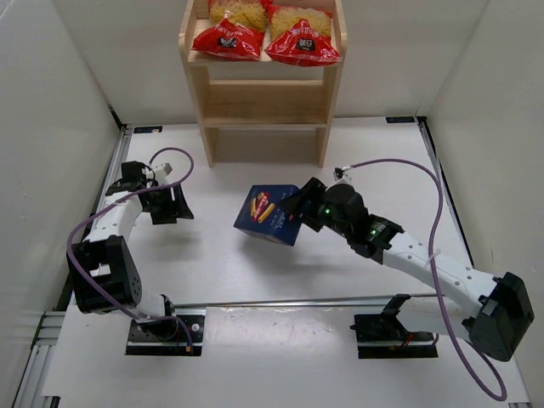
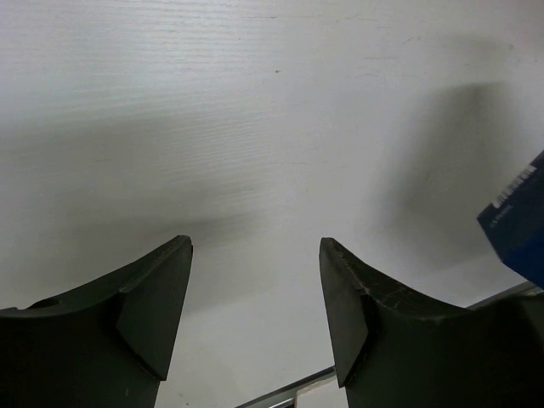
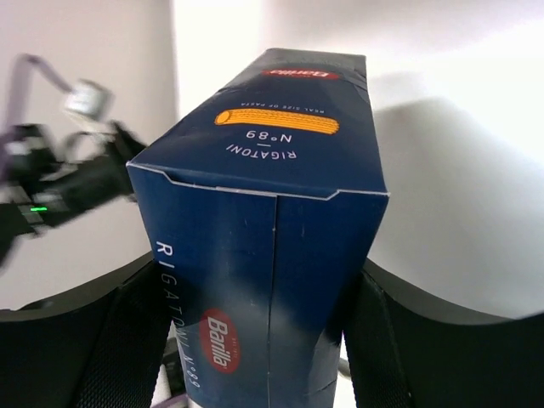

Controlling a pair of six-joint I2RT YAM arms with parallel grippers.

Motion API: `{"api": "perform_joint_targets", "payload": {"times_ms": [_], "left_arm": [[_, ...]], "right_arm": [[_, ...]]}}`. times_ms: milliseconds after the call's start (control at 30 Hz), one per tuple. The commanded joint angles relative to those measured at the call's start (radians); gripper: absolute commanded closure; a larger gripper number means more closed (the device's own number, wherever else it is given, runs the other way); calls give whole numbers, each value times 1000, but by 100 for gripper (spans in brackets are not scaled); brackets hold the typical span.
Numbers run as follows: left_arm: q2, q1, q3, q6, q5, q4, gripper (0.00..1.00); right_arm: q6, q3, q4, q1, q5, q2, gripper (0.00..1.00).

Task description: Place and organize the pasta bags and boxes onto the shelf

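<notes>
My right gripper will move the dark blue box (image 1: 269, 216) outward next and let go of it on the shelf's middle board (image 1: 255, 105). That board is empty and is outward of the gripper.
My right gripper (image 1: 299, 207) is shut on the dark blue pasta box (image 1: 269, 216) and holds it above the middle of the table, in front of the wooden shelf (image 1: 263, 102). In the right wrist view the box (image 3: 272, 212) fills the space between both fingers (image 3: 110, 331). Two red pasta bags (image 1: 227, 32) (image 1: 302, 38) lie side by side on the shelf's upper board. My left gripper (image 1: 167, 209) is open and empty over the table's left side; its view shows a corner of the blue box (image 2: 518, 225) at the right edge.
The shelf's lower boards (image 1: 263, 123) hold nothing. White walls enclose the table on the left, right and back. A metal rail (image 1: 280, 302) runs across the front near the arm bases. The left arm (image 3: 51, 183) shows beyond the box in the right wrist view.
</notes>
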State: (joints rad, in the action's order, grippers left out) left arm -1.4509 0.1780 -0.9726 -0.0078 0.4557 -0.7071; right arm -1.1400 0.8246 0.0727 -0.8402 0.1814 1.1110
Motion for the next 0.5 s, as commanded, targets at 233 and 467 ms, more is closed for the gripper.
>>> {"api": "perform_joint_targets", "payload": {"times_ms": [233, 467], "left_arm": [[35, 46, 25, 8, -11, 2, 28], [-9, 75, 6, 8, -20, 1, 28]], "right_arm": [[2, 221, -790, 242, -534, 116, 74], [-190, 243, -1007, 334, -456, 249, 84]]}}
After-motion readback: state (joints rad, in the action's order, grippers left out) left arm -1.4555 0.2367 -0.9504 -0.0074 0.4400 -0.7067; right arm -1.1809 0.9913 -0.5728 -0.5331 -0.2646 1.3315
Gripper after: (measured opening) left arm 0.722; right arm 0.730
